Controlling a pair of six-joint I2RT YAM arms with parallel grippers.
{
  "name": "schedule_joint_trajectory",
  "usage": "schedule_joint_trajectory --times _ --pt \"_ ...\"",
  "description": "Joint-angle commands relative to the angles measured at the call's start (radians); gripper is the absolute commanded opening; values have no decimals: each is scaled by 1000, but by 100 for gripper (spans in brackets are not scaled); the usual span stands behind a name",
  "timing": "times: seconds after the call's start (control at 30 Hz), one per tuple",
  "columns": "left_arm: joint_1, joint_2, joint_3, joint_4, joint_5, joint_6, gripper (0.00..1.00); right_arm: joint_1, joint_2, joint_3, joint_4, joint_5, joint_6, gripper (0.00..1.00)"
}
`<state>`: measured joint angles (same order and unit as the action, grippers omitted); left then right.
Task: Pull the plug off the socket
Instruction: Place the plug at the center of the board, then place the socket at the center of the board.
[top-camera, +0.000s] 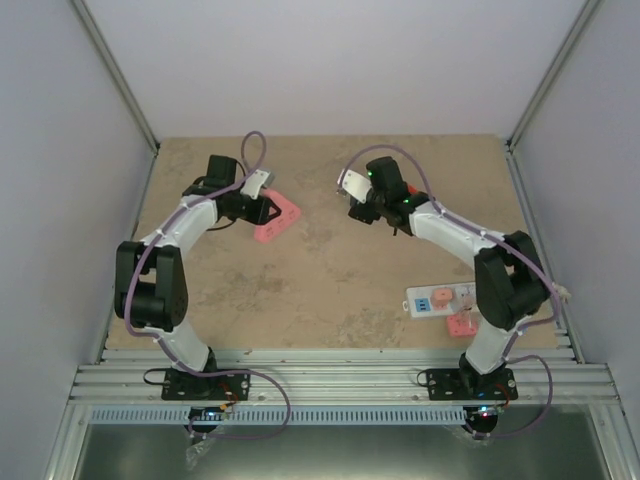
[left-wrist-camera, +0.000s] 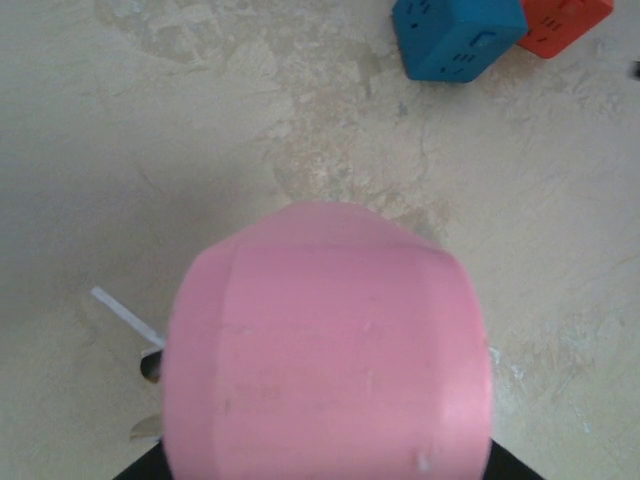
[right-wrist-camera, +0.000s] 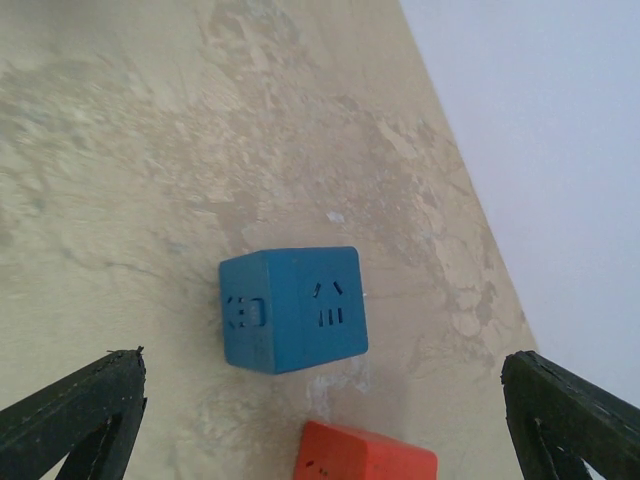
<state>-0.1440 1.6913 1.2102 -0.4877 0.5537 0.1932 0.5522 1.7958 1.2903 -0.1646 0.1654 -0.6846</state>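
Next I will carry the pink triangular block (left-wrist-camera: 325, 350) with my left gripper to the table's far corner to the left in the top view and lower, since that corner lies bare.
The socket (top-camera: 437, 299), a white strip with blue and pink outlets, lies at the near right, partly hidden by my right arm. No plug shows in its visible part. My left gripper (top-camera: 262, 210) is at the far left, shut on a pink triangular block (left-wrist-camera: 325, 350) that fills the left wrist view and hides the fingers. Thin metal pins (left-wrist-camera: 125, 313) stick out at the block's left. My right gripper (right-wrist-camera: 322, 358) hangs open above a blue cube (right-wrist-camera: 290, 310) with outlet slots, which lies loose on the table. Which piece is the plug I cannot tell.
An orange cube (right-wrist-camera: 365, 455) lies just beside the blue one. A small pink-orange piece (top-camera: 462, 325) sits by the strip near the right arm's base. White walls with metal posts enclose the tan table (top-camera: 330, 290) on three sides.
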Motion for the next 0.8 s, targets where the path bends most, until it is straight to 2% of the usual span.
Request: schedule_joint_trajectory --times 0.0,0.23,0.33,0.57,0.77 --pt "42 10 43 -2 -10 -9 0 3 -111 -64 -58 -82 43 98" --pt "139 48 131 -48 33 -26 0 -5 -254 -200 -50 -155 46 98" --pt "225 74 145 -23 32 -70 0 -10 -294 -252 -23 -193 48 98" --pt "368 146 171 69 44 -223 0 -16 -300 -296 25 -205 40 98" --pt "424 225 204 125 70 -289 0 -19 -307 -323 47 -206 34 98"
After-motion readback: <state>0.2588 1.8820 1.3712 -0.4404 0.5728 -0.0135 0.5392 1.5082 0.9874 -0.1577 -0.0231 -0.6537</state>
